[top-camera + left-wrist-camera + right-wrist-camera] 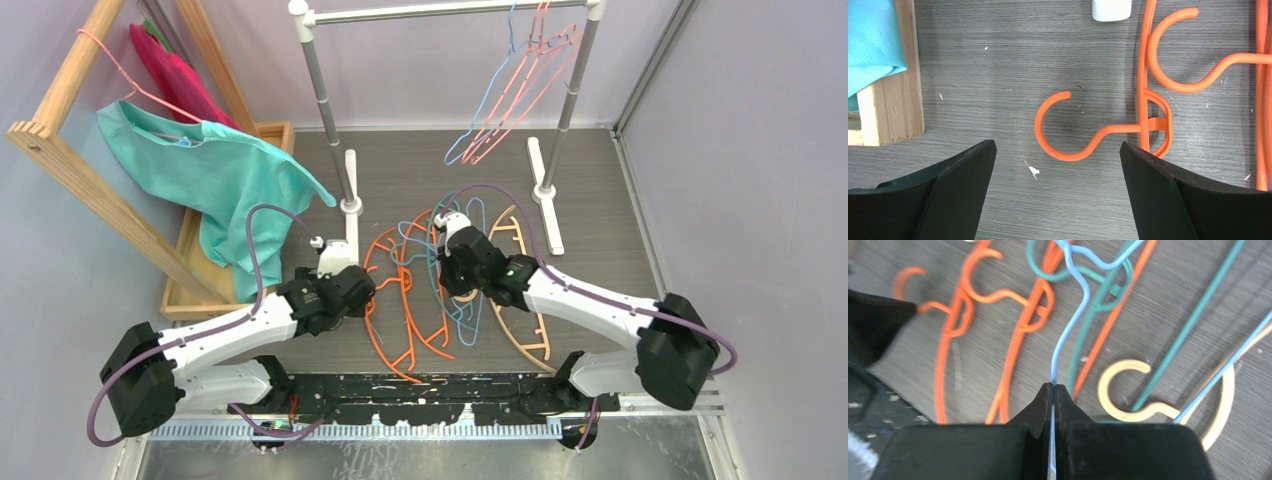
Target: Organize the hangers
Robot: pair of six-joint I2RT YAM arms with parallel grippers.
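Note:
Next, the right gripper moves up and outward and releases its wire hanger on the metal bar beside hung ones, as that bar is above and outward of the gripper.
A pile of hangers lies mid-table: orange plastic ones [395, 300], a teal one and a broad tan one [520, 300]. Pink and light-blue wire hangers [520, 90] hang on the metal rail. My right gripper [452, 255] [1054, 387] is shut on the light-blue wire hanger [1068, 335], above the teal [1193, 325], orange [1013, 355] and tan [1101, 390] hangers. My left gripper [355, 282] [1058, 165] is open and empty, low over the table. An orange hanger's hook [1073, 156] lies just ahead of its fingertips.
The metal rack [440, 12] stands at the back; its white foot [350, 200] [1111, 9] is just beyond my left gripper. A wooden frame holds a teal shirt [215, 170] on a pink hanger over a wooden tray [190, 290] [893, 100] at the left.

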